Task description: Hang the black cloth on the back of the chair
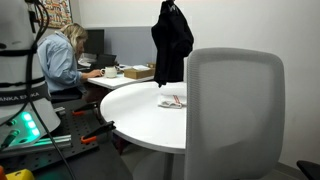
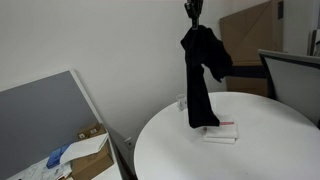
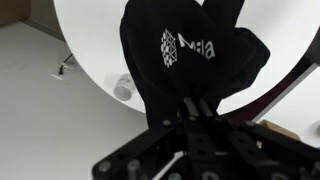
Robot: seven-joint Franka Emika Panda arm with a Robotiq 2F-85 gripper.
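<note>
My gripper carries the cloth across and over the chair back's top edge [image 1: 250, 51] next and releases it, since it hangs over the table, beside the chair.
The black cloth [image 1: 172, 40] hangs in the air above the round white table [image 1: 140, 110], held from its top. In an exterior view the gripper [image 2: 193, 10] is at the top edge, shut on the cloth [image 2: 203, 70], whose lower end hangs just over the tabletop. In the wrist view the fingers [image 3: 197, 106] are pressed together on the cloth [image 3: 185, 60], which shows a white logo. The grey chair back [image 1: 233, 110] stands at the near side of the table, to the right of the cloth. The chair also shows in an exterior view [image 2: 292, 75] at the right.
A small flat white and red item [image 1: 172, 101] lies on the table under the cloth, also seen in an exterior view [image 2: 220, 132]. A person [image 1: 62, 60] sits at a desk with a cardboard box [image 1: 138, 72]. A grey partition [image 2: 50, 120] and box [image 2: 85, 155] stand beside the table.
</note>
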